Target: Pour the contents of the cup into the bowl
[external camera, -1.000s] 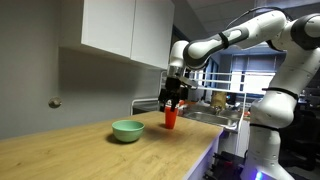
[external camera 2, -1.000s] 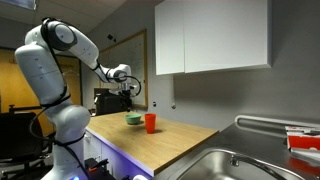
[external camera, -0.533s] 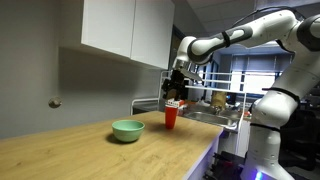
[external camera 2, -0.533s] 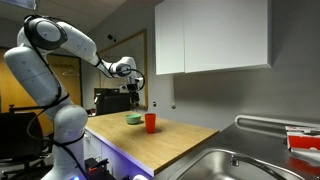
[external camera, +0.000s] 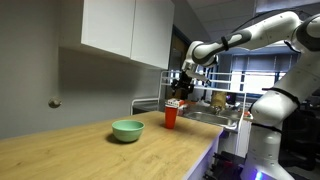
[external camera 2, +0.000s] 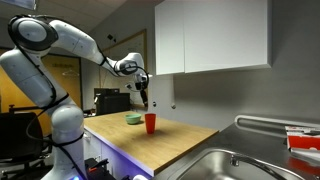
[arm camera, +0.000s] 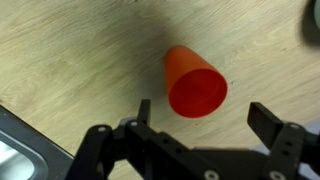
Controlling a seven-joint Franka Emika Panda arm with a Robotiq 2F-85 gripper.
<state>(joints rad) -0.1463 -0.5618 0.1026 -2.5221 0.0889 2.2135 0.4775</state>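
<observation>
My gripper comes down next with open fingers onto the red-orange cup's rim to straddle the cup's side. The cup stands upright below my gripper, its opening up.
The red-orange cup (external camera: 171,117) stands upright on the wooden counter in both exterior views (external camera 2: 150,123). The mint-green bowl (external camera: 127,130) sits on the counter apart from it; it also shows in an exterior view (external camera 2: 133,119) behind the cup. My gripper (external camera: 183,92) hangs above the cup, clear of it, also in an exterior view (external camera 2: 145,96). In the wrist view the gripper (arm camera: 205,118) is open and empty, its fingers on either side below the cup (arm camera: 193,83), whose open mouth faces the camera. What the cup holds cannot be told.
The wooden counter (external camera: 90,155) runs to a metal sink (external camera 2: 240,160) at one end. White wall cabinets (external camera 2: 210,38) hang above. A dish rack with items (external camera: 215,103) stands behind the cup. A dark object (arm camera: 312,22) sits at the wrist view's right edge.
My gripper has moved across from nearer the bowl to above the cup. The cup stays upright in place on the counter.
</observation>
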